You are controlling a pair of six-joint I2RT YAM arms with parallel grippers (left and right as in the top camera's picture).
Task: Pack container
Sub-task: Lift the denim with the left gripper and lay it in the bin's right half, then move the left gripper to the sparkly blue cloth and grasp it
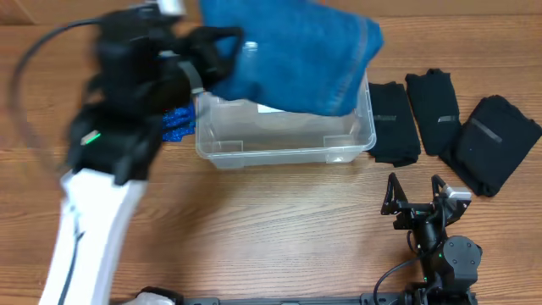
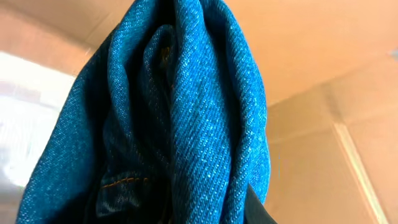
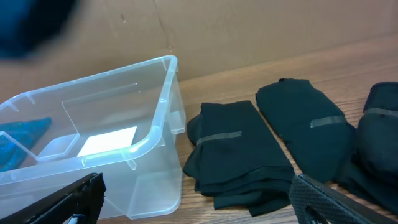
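The folded blue jeans hang high over the empty container, so the left gripper will next go down inside the container's sides (image 1: 284,130), and a little outward from its own base, before it opens.
The clear plastic container (image 1: 254,144) stands at the table's middle back; it also shows in the right wrist view (image 3: 149,143) with a white label on its base. My left gripper (image 1: 222,52) is shut on folded blue jeans (image 1: 292,51) and holds them above the container's back half. In the left wrist view the jeans (image 2: 180,112) cover about half the frame, left of centre, and hide most of the fingers. My right gripper (image 1: 415,193) is open and empty near the front right, pointing at the container and the black clothes.
Three folded black garments (image 1: 394,123) (image 1: 434,110) (image 1: 493,142) lie right of the container. A blue patterned cloth (image 1: 178,124) lies at its left side. The black garments also show in the right wrist view (image 3: 239,152).
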